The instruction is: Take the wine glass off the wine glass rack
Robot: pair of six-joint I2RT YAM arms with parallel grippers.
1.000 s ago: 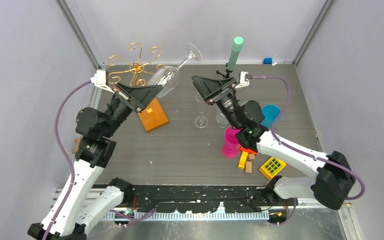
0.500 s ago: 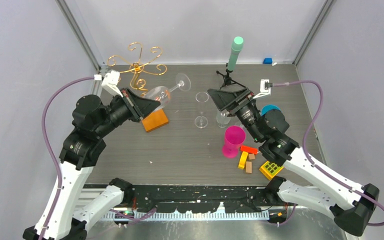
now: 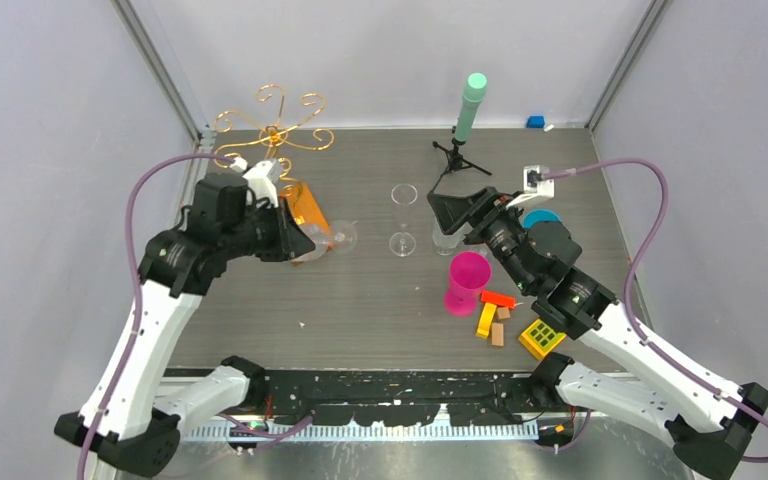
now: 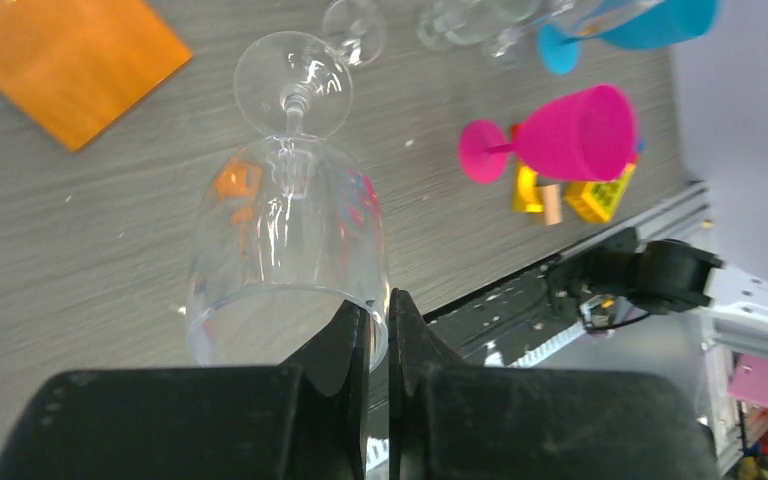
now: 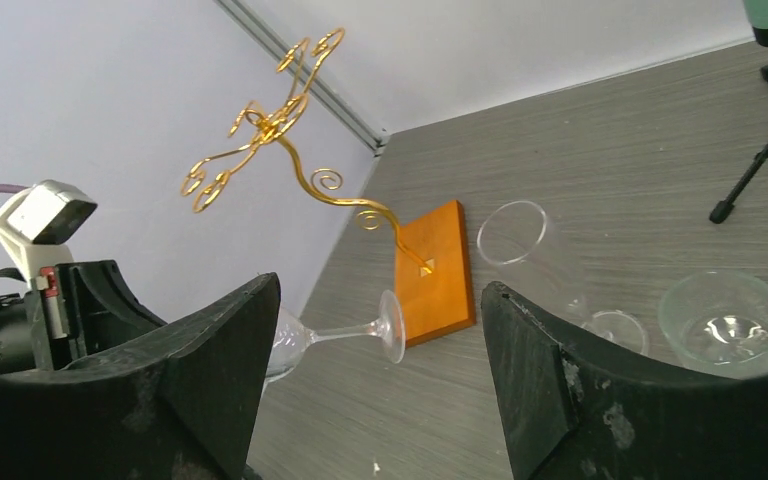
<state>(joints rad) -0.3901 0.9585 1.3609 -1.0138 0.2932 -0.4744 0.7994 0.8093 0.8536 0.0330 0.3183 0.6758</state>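
Observation:
I will next bring the sideways glass in my left gripper over the table beside the pink goblet, then tilt its foot down and lower the glass [image 3: 322,243].
The gold wire wine glass rack [image 3: 272,130] stands at the back left on its orange wooden base [image 3: 308,208], with no glass on its arms. My left gripper [image 3: 295,240] is shut on the rim of a clear wine glass [image 3: 322,243]. It holds the glass on its side, well above the table beside the base, foot pointing right. In the left wrist view the fingers [image 4: 355,335] pinch the glass wall [image 4: 285,240]. The right wrist view shows the glass [image 5: 345,332] and the rack [image 5: 270,125]. My right gripper [image 3: 450,207] is open and empty [image 5: 380,300].
Another clear wine glass [image 3: 402,240] and a clear tumbler [image 3: 443,238] stand mid-table. A pink goblet [image 3: 465,280], a blue cup [image 3: 540,222], coloured blocks [image 3: 495,315] and a yellow grid block [image 3: 545,335] lie at the right. A black tripod with a mint cylinder [image 3: 468,110] stands at the back.
My left arm has brought the glass down from beside the rack to over the table by the orange base. My right arm has drawn back to the right.

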